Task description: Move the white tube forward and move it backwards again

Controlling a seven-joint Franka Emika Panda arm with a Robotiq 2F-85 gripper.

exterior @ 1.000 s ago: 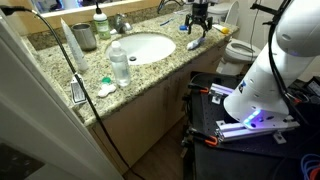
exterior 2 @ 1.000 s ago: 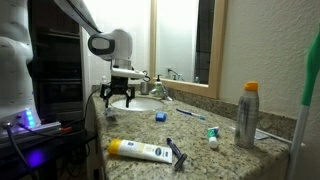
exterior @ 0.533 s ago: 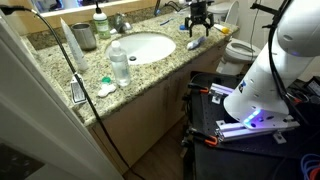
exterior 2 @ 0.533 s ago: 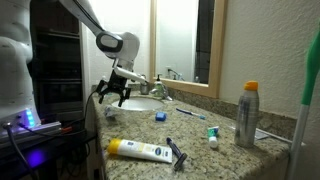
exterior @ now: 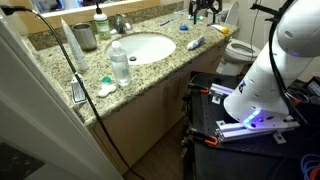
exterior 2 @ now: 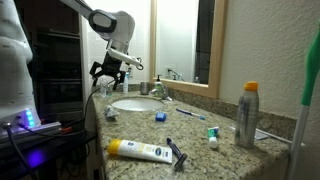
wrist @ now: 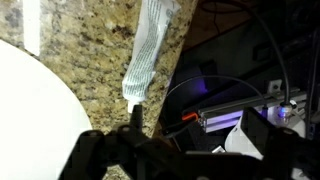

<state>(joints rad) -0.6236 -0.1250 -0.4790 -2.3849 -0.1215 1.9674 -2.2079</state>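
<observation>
The gripper lowers its spread fingers onto the tube's end nearest the sink (wrist: 137,83) next, to straddle the tube's slim body. The white tube (wrist: 150,45) lies well below the gripper.
The white tube (wrist: 150,45) lies on the granite counter beside the sink basin (wrist: 30,110), its cap end towards the camera. It also shows in both exterior views (exterior: 194,42) (exterior 2: 110,114), near the counter's edge. My gripper (exterior: 203,10) (exterior 2: 108,70) hangs in the air well above the tube, apart from it. Its fingers look spread and empty. In the wrist view only dark finger shapes (wrist: 180,145) show along the bottom edge.
A clear water bottle (exterior: 119,62), a metal cup (exterior: 84,37), a small blue object (exterior 2: 160,116) and the faucet (exterior 2: 158,90) stand round the sink. A yellow-capped tube (exterior 2: 140,150), a razor (exterior 2: 178,153) and a spray can (exterior 2: 247,115) lie nearer one camera. A toilet (exterior: 236,50) stands beyond the counter end.
My gripper has risen up and a little sideways from just above the tube to well above the counter. The tube has stayed on the counter.
</observation>
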